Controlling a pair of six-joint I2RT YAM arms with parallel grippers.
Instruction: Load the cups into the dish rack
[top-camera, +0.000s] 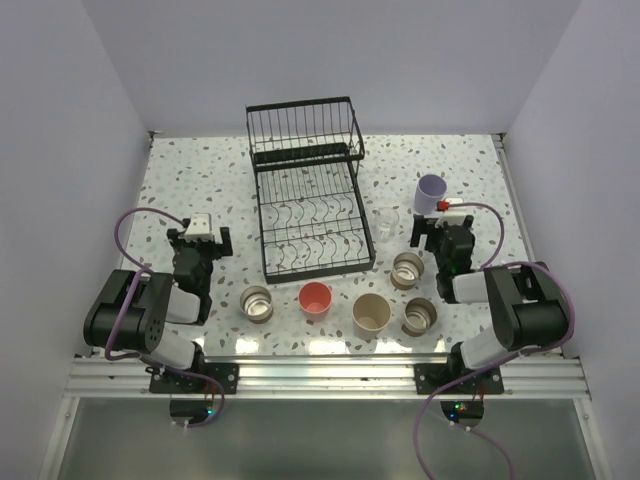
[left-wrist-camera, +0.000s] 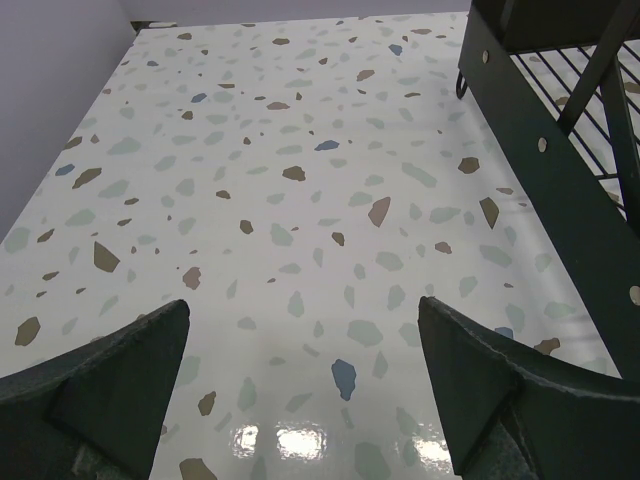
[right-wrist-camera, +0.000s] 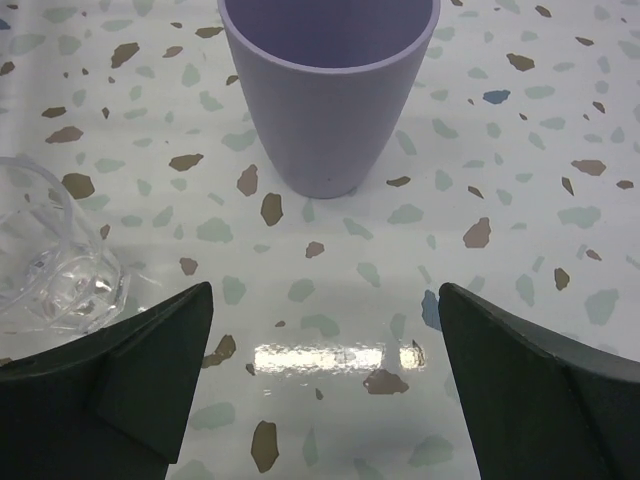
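My right gripper moves outward, turns, and closes on the cup's rim away from the rack (top-camera: 310, 190) next, since the lavender cup stands outward of the gripper.
The black wire dish rack (top-camera: 310, 190) stands at the table's middle back, with nothing in it; its edge shows in the left wrist view (left-wrist-camera: 560, 130). The lavender cup (top-camera: 430, 192) stands upright just ahead of my open right gripper (top-camera: 440, 228); it also shows in the right wrist view (right-wrist-camera: 328, 85), with the clear glass (right-wrist-camera: 50, 270) to its left. The glass (top-camera: 388, 222) stands beside the rack. The red-pink cup (top-camera: 315, 298), beige cup (top-camera: 371, 313) and three tan-and-metallic cups (top-camera: 256, 301) (top-camera: 408, 268) (top-camera: 419, 315) stand in front. My left gripper (top-camera: 200, 238) is open and empty over bare table.
White walls enclose the speckled table (top-camera: 200, 180) on three sides. A metal rail (top-camera: 320, 375) runs along the near edge, by the arm bases.
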